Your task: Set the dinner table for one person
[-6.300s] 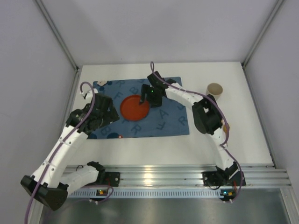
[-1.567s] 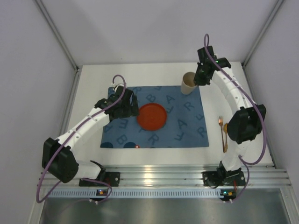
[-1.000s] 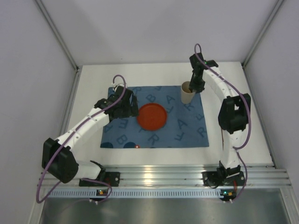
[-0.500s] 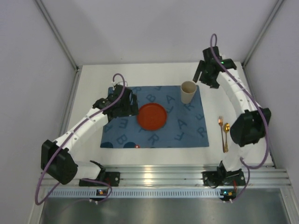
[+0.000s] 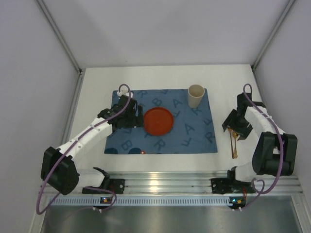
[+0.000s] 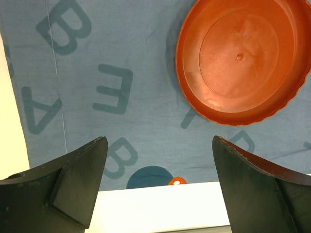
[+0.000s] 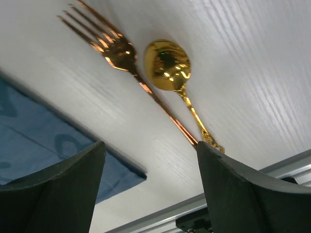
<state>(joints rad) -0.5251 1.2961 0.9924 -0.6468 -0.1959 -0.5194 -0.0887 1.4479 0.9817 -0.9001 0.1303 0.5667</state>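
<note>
My right gripper lowers and draws back next, away from the placemat (image 5: 189, 131), onto the gold spoon's handle.
The white dinner table (image 5: 146, 77) carries a blue letter-printed placemat (image 5: 189, 131). A red plate (image 5: 158, 120) lies on the mat's middle, and a beige cup (image 5: 196, 96) stands upright at its back right corner. A gold fork (image 7: 116, 48) and a gold spoon (image 7: 167, 63) lie side by side on the bare table right of the mat; their handles (image 5: 233, 145) show in the top view. My right gripper (image 5: 234, 127) hovers open and empty over their heads. My left gripper (image 5: 130, 120) hovers open and empty above the mat, just left of the plate (image 6: 243, 58).
In the left wrist view the placemat (image 6: 97, 87) ends at a white table strip (image 6: 160, 204) near the front. The right wrist view shows the mat's corner (image 7: 29, 141) and the table's metal front rail (image 7: 160, 213). Grey walls enclose the table.
My right arm has left the cup standing on the mat's back right corner and swung forward and right, down over the fork and spoon. My left arm has moved down and to the right.
</note>
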